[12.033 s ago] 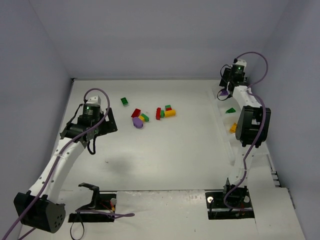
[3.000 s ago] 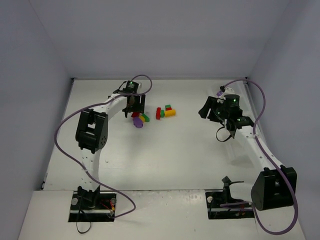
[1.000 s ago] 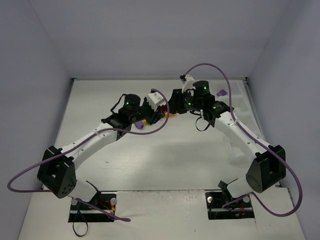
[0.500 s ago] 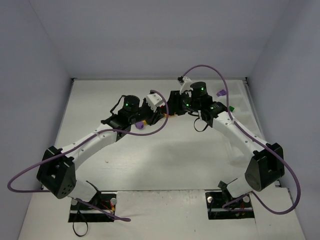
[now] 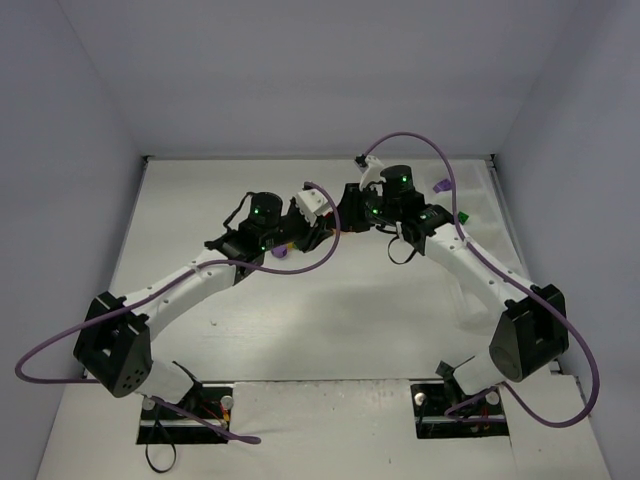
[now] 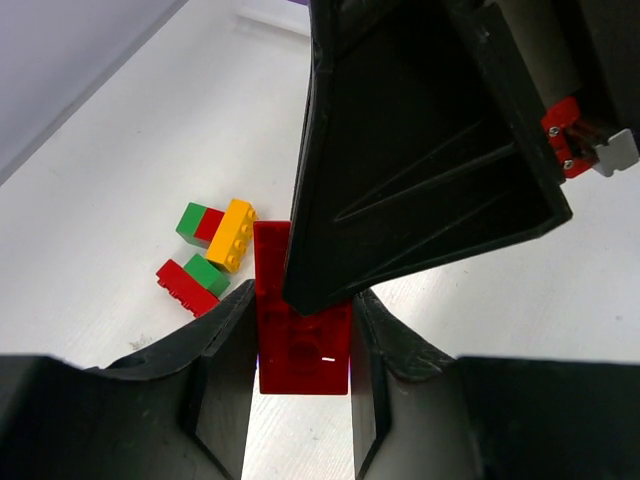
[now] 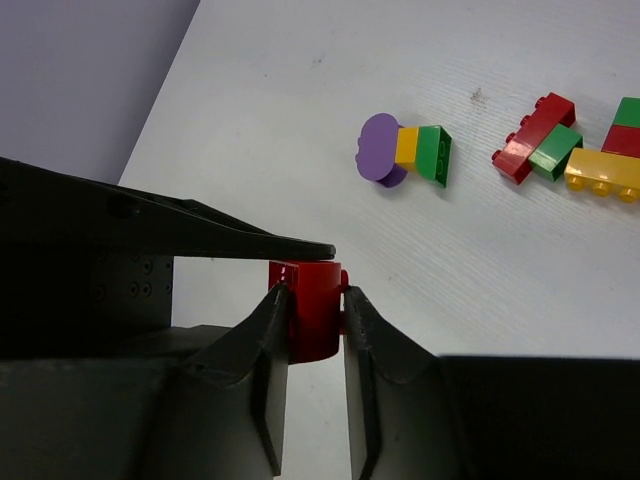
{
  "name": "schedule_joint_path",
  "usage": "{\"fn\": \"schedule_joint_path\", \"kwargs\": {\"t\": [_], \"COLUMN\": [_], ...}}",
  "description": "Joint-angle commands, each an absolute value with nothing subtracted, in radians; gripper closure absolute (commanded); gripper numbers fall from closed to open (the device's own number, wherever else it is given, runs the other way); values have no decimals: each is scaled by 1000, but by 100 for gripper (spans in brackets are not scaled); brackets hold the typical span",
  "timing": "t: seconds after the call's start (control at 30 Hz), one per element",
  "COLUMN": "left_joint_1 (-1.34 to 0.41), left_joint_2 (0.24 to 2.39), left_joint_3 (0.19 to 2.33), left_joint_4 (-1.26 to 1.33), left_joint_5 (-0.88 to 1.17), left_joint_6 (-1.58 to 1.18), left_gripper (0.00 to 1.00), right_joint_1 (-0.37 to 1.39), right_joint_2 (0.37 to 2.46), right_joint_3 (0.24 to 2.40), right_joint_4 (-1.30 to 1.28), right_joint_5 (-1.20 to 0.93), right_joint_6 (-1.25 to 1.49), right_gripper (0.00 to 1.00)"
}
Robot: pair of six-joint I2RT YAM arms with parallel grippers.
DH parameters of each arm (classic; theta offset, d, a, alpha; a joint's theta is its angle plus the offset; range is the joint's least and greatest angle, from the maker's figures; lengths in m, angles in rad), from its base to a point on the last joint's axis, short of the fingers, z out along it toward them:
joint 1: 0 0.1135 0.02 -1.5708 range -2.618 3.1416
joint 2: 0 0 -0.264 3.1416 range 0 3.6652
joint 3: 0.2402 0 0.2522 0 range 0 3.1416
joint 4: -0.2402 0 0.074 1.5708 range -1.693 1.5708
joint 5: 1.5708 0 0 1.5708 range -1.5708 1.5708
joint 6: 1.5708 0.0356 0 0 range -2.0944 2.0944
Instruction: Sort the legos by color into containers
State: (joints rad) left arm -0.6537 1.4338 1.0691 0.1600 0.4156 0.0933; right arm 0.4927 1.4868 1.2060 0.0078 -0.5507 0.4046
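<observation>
I will move my right gripper right in the top view, back over the near-end container [image 5: 478, 307], as purple and green are in the far containers.
A red lego [image 6: 300, 350] hangs above the table, gripped from both ends. My left gripper [image 6: 303, 305] is shut on its lower end, and my right gripper [image 7: 315, 292] is shut on the same red lego [image 7: 318, 315]. In the top view the left gripper [image 5: 322, 230] and right gripper [image 5: 346, 222] meet nose to nose at the table's middle back, hiding the brick. Loose legos lie below: a purple-yellow-green group [image 7: 402, 150], a red and green pair [image 7: 535, 140] and a yellow brick [image 7: 602, 170]. The containers [image 5: 468, 292] run faintly along the right wall.
A purple brick [image 5: 441, 187] and a green brick [image 5: 462, 216] lie at the far end of the row of containers. Another purple piece [image 5: 279, 253] shows beside the left arm. Purple cables loop over both arms. Walls close in the table on three sides.
My right gripper's jaws have closed onto the red lego that the left gripper holds. Both arms have risen and moved in to meet.
</observation>
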Motion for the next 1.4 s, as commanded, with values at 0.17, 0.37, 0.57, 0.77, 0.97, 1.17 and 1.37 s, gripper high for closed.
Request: {"fn": "schedule_joint_path", "kwargs": {"t": [0.17, 0.37, 0.57, 0.77, 0.97, 1.17, 1.37], "left_joint_1": [-666, -664, -663, -661, -660, -660, -660], "left_joint_2": [1378, 1339, 1269, 1212, 1181, 1166, 1163], "left_joint_3": [1086, 1063, 1046, 1031, 1031, 1026, 1029], "left_joint_4": [249, 192, 51, -73, -141, -166, -192], "left_joint_5": [370, 166, 20, -24, -37, -28, -43], "left_joint_6": [57, -38, -117, -169, -204, -221, -221], "left_gripper": [25, 14, 14, 14, 14, 14, 14], "right_joint_1": [494, 448, 292, 187, 31, -165, -245], "right_joint_2": [1451, 1379, 1270, 1195, 1172, 1135, 1117], "right_joint_3": [1187, 1126, 1011, 962, 913, 859, 874], "right_joint_4": [58, -54, -138, -248, -321, -350, -380], "right_joint_5": [-464, -88, 113, 349, 428, 417, 436], "right_joint_6": [367, 357, 463, 500, 505, 525, 518], "right_gripper": [100, 100, 100, 100, 100, 100, 100]}}
